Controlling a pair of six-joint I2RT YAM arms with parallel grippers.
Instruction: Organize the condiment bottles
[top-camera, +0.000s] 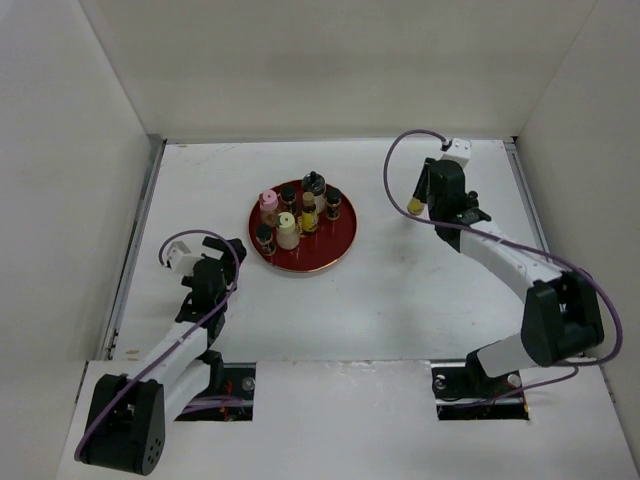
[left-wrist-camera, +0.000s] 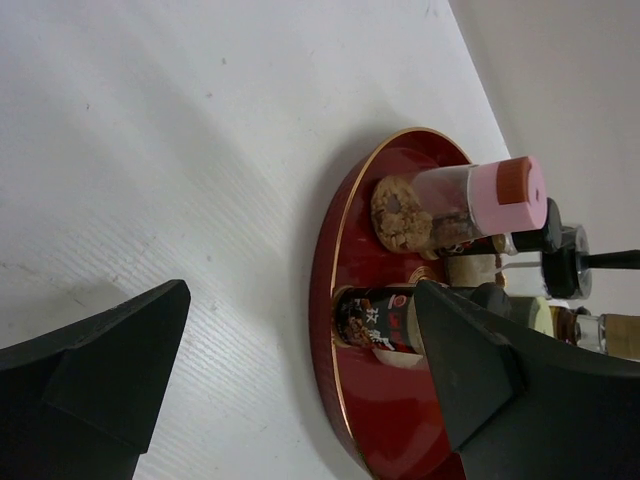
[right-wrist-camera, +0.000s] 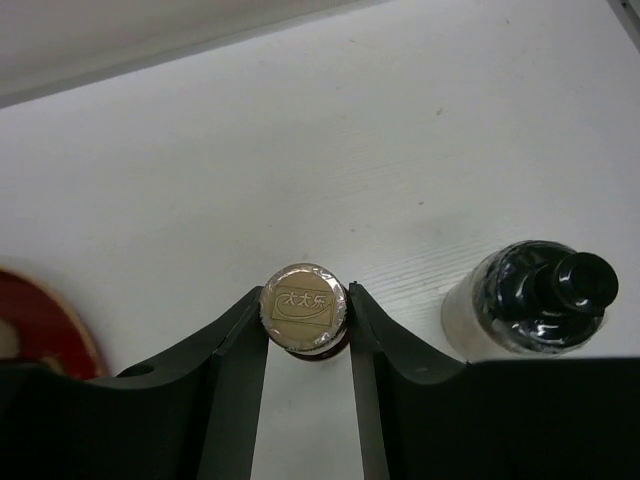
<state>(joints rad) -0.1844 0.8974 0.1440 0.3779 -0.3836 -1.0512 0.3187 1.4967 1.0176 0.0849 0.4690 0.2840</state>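
The robot's right gripper should next carry the gold-capped bottle (right-wrist-camera: 304, 308) to the left in the top view, over to the bare near part of the tray, lower it and release it.
A red round tray (top-camera: 335, 250) holds several small condiment bottles: a pink-capped one (top-camera: 268, 203), a cream-capped one (top-camera: 287, 228), a slim amber one (top-camera: 308, 212) and dark-capped ones (top-camera: 313, 183). My right gripper (right-wrist-camera: 305, 300) is shut on a gold-capped bottle (right-wrist-camera: 304, 308), right of the tray (top-camera: 414, 205). A black-capped bottle (right-wrist-camera: 540, 298) stands on the table beside it. My left gripper (left-wrist-camera: 300, 350) is open and empty at the tray's near-left rim (left-wrist-camera: 325, 300), facing a dark labelled bottle (left-wrist-camera: 385, 320) and the pink-capped one (left-wrist-camera: 470, 200).
White walls enclose the table on the left, back and right. The tray's edge (right-wrist-camera: 40, 330) shows at the left of the right wrist view. Purple cables loop off both arms (top-camera: 390, 165).
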